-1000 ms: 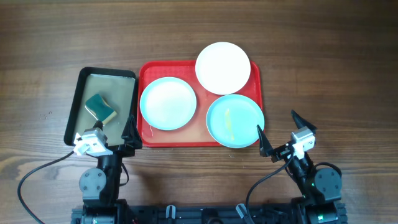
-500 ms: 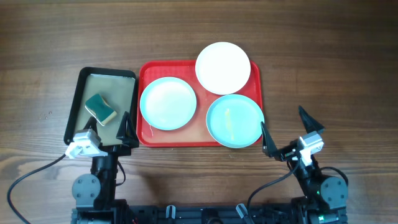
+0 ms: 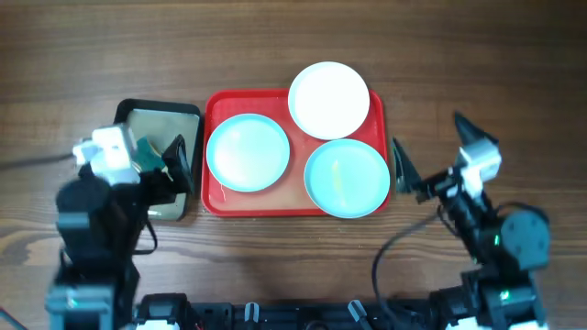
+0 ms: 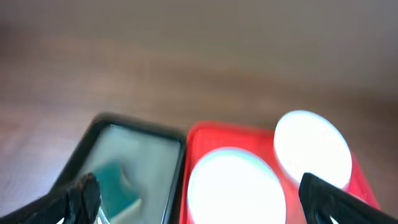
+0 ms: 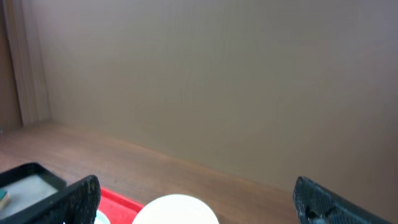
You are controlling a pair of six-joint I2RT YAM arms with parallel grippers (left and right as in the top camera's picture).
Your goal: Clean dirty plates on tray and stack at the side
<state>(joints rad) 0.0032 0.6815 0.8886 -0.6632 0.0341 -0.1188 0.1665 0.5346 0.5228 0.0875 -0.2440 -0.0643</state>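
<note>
I will tip my left gripper downward next and lower it into the black-rimmed tray onto the teal and yellow sponge (image 3: pixel 148 155) (image 4: pixel 116 190), because a blue plate has a yellowish smear to wipe.
The red tray (image 3: pixel 213 194) holds a pale blue plate (image 3: pixel 248 152) at its left. A second pale blue plate (image 3: pixel 347 177) with a yellowish smear lies at its right front. A white plate (image 3: pixel 328 99) overlaps its far rim. My left gripper (image 3: pixel 158 158) is open and empty above the black-rimmed tray. My right gripper (image 3: pixel 427 133) is open and empty, just right of the red tray. The left wrist view shows the open jaws (image 4: pixel 202 193), the left blue plate (image 4: pixel 236 193), the white plate (image 4: pixel 311 146) and the red tray (image 4: pixel 205 130). The right wrist view shows open jaws (image 5: pixel 199 196) and the white plate (image 5: pixel 177 211).
A smaller black-rimmed tray (image 3: pixel 156 112) with a teal and yellow sponge (image 3: pixel 147 151) stands left of the red tray. It also shows in the left wrist view (image 4: pixel 143 134). Wooden table (image 3: pixel 477 55) surrounds both trays. A plain wall fills the right wrist view.
Both arms have risen and swung forward. The left gripper has moved over the near part of the black-rimmed tray, the right one up beside the red tray. The plates have not moved.
</note>
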